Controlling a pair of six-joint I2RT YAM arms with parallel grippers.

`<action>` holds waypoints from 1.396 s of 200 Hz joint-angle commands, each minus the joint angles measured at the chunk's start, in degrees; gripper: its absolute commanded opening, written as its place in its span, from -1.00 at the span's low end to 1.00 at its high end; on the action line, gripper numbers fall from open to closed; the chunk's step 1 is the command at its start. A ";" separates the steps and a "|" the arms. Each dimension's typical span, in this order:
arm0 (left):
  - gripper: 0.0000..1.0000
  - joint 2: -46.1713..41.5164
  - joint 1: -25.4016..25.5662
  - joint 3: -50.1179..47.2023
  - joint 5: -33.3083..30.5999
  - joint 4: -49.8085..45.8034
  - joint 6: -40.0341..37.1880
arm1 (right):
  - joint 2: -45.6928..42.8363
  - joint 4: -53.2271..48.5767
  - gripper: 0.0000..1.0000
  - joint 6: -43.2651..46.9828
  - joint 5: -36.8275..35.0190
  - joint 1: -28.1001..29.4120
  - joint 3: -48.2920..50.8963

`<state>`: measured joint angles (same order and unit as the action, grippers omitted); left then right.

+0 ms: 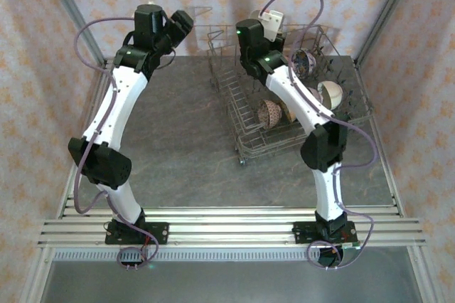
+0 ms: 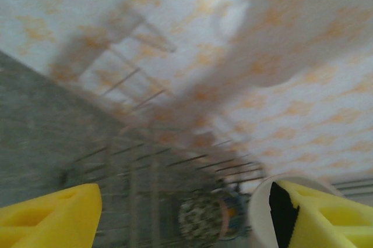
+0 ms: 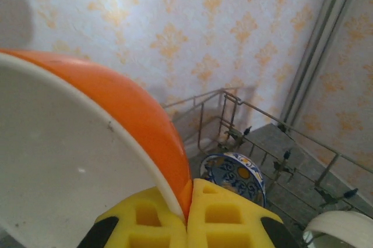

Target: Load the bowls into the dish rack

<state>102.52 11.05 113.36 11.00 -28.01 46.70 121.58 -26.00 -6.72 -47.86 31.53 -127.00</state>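
Observation:
My right gripper will next lower the orange bowl, hanging above the wires, into the rack's back beside the brown flowered bowl and release its rim.
My right gripper [image 3: 187,192] is shut on the rim of an orange bowl [image 3: 125,111] with a white inside, held above the back of the dish rack [image 3: 233,99]. Below it in the rack stand a blue patterned bowl [image 3: 233,175] and a cream bowl [image 3: 338,227]. From above, the dish rack [image 1: 245,104] holds a patterned bowl [image 1: 304,61], a cream bowl [image 1: 329,94] and a speckled bowl [image 1: 269,112]. My left gripper [image 2: 186,201] is open, its yellow fingers [image 2: 52,219] wide apart with nothing between them. A white bowl rim [image 2: 259,213] curves beside its right finger. The view is blurred.
The rack stands at the back right of the grey table [image 1: 178,139]. Patterned walls close in the back and sides. My left gripper [image 1: 183,22] hangs high at the back, just left of the rack. Aluminium rails [image 1: 227,228] run along the near edge.

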 commanded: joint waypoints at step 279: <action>0.45 15.21 -1.38 -6.28 20.03 -9.48 -21.23 | 27.90 -23.70 -0.58 -1.41 -10.75 -2.23 -23.37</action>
<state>118.34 9.37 104.49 32.53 -34.44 25.06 148.38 -48.27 -7.01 -61.30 29.41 -148.00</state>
